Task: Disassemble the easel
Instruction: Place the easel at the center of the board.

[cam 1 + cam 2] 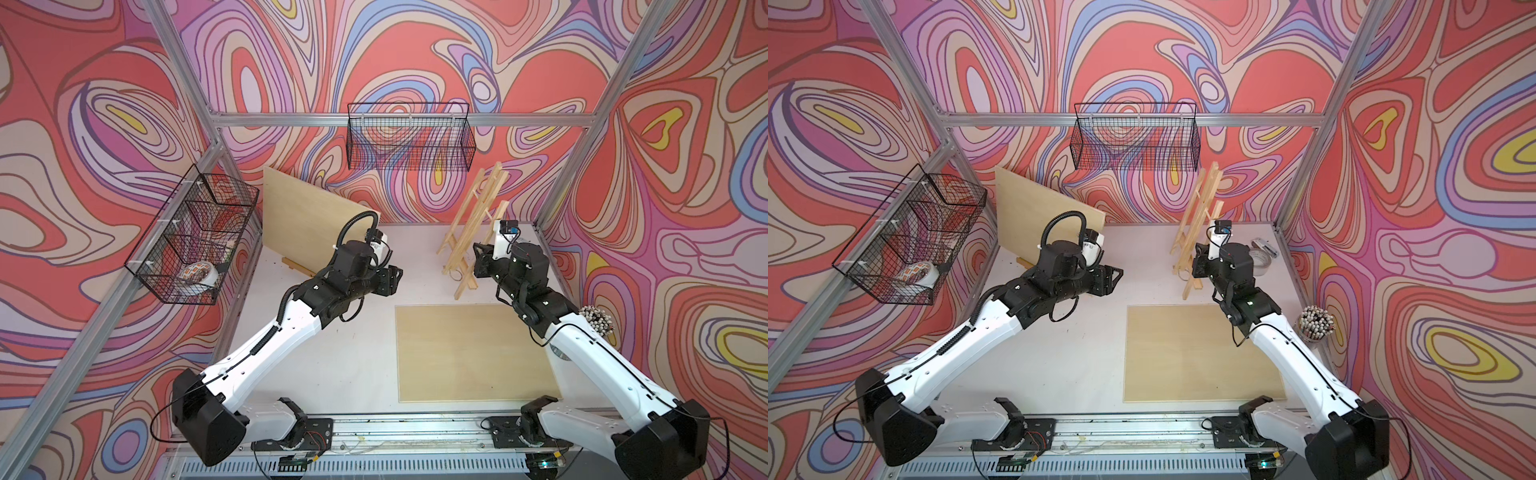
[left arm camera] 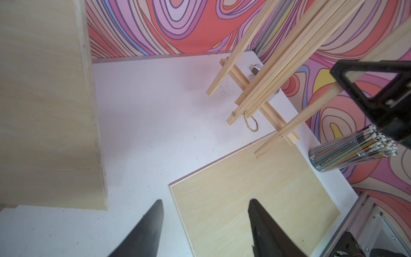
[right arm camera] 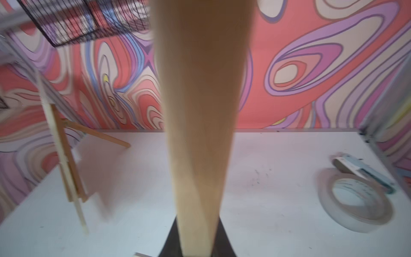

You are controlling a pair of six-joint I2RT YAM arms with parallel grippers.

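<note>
I should lower and turn my right gripper toward the leaning plywood board, tip the easel (image 1: pixel 478 208) onto the clear, bare white tabletop below it, and release.
The wooden easel (image 1: pixel 478 208) (image 1: pixel 1200 199) hangs tilted over the back right of the table, its feet in the air and a loop of twine near them. My right gripper (image 1: pixel 478 262) (image 1: pixel 1198 262) (image 3: pixel 198 221) is shut on one of its pale slats (image 3: pixel 200 111), which fills the middle of the right wrist view. My left gripper (image 1: pixel 395 279) (image 1: pixel 1115 277) (image 2: pixel 205 202) hangs open and empty over the middle of the table, pointing toward the easel (image 2: pixel 262 89).
A plywood board (image 1: pixel 307 216) leans on another easel at the back left. Another board (image 1: pixel 469 353) lies flat at the front right. Wire baskets (image 1: pixel 409 137) (image 1: pixel 195 237) hang on the walls. A pencil cup (image 1: pixel 1315 324), tape roll (image 3: pixel 353 200) and a stapler-like tool (image 3: pixel 364 171) sit at the right.
</note>
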